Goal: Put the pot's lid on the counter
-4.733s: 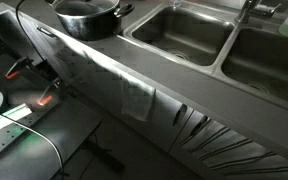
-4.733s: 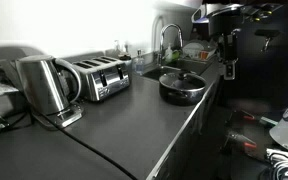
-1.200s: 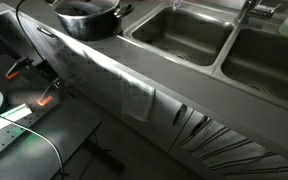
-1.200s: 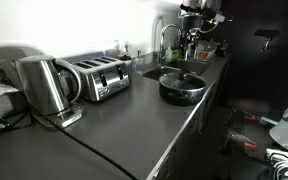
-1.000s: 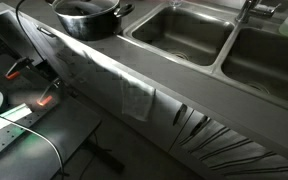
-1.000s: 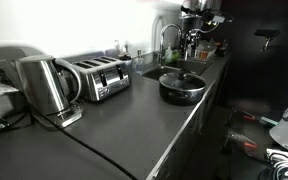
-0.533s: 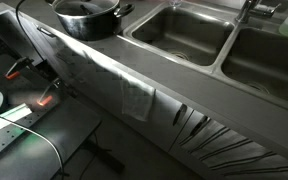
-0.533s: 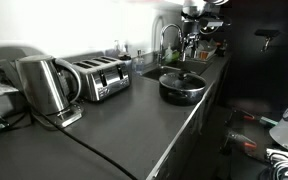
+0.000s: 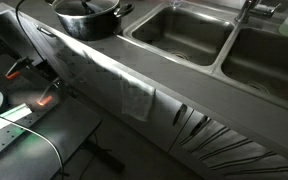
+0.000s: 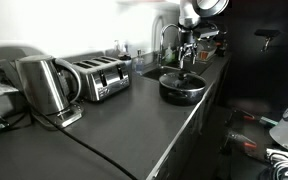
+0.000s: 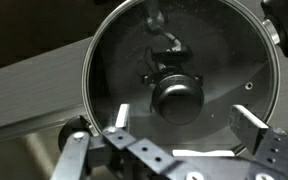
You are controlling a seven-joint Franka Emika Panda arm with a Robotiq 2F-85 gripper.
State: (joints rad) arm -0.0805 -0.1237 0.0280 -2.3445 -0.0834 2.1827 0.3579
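Note:
Next I will move my gripper down open, straight onto the black knob, and close its fingers there, because the knob stands up from the lid between them.
The dark grey pot (image 10: 183, 88) stands on the dark counter (image 10: 134, 120) beside the sink, with its dark glass round lid (image 10: 184, 77) on it. The pot also shows at the top edge of an exterior view (image 9: 89, 15). In the wrist view the lid (image 11: 214, 45) fills the frame, and its dark round knob (image 11: 177, 98) sits just ahead of the jaws. My gripper (image 11: 184, 128) is open, above the lid, with a finger on each side of the knob and not touching it. In an exterior view the gripper (image 10: 187, 52) hangs over the pot.
Two sunken steel basins (image 9: 184, 32) lie beside the pot, with a faucet (image 10: 167, 38) behind them. A toaster (image 10: 99, 78) and a steel kettle (image 10: 44, 85) stand further along the counter. A lower dark table with wires (image 9: 29, 115) stands in front of the counter.
The arm has come down and over from beside the sink, so the gripper now hangs above the pot's lid. The pot and lid have not moved.

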